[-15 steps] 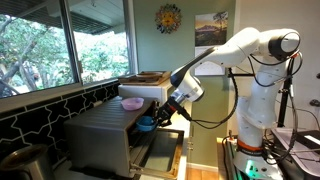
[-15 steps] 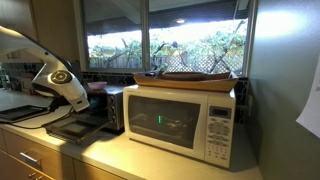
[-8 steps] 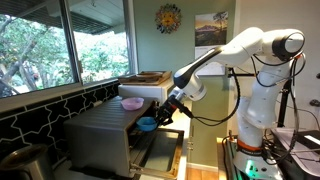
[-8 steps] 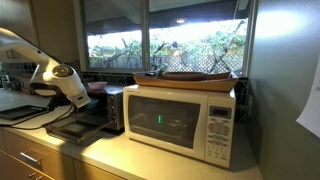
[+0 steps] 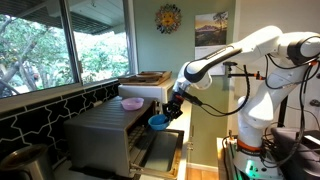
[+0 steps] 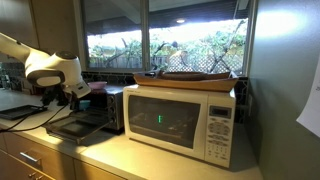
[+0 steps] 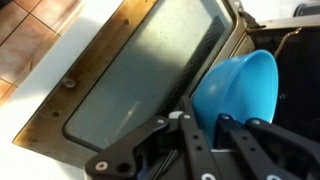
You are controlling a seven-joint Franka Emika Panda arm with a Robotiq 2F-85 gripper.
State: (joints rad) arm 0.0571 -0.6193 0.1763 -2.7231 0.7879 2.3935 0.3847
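Note:
My gripper rises past the oven's top next and moves outward. It then lowers over the pink bowl on that top and releases, since that bowl is above and outward.
My gripper is shut on the rim of a blue bowl, one finger inside the bowl and one outside. In an exterior view the blue bowl hangs tilted in the air in front of the toaster oven, above its lowered door, with the gripper just over it. From the wrist, the door's glass pane lies below the bowl. In an exterior view the white wrist hovers beside the toaster oven; there the bowl is partly hidden.
A pink bowl rests on top of the toaster oven. A white microwave stands beside it with a flat wooden tray on top. A window and tiled wall run behind the counter. The oven door juts out over the counter.
The arm has drawn back from the toaster oven's opening, carrying the blue bowl outward and slightly up over the lowered door. The grip tightened a little early on.

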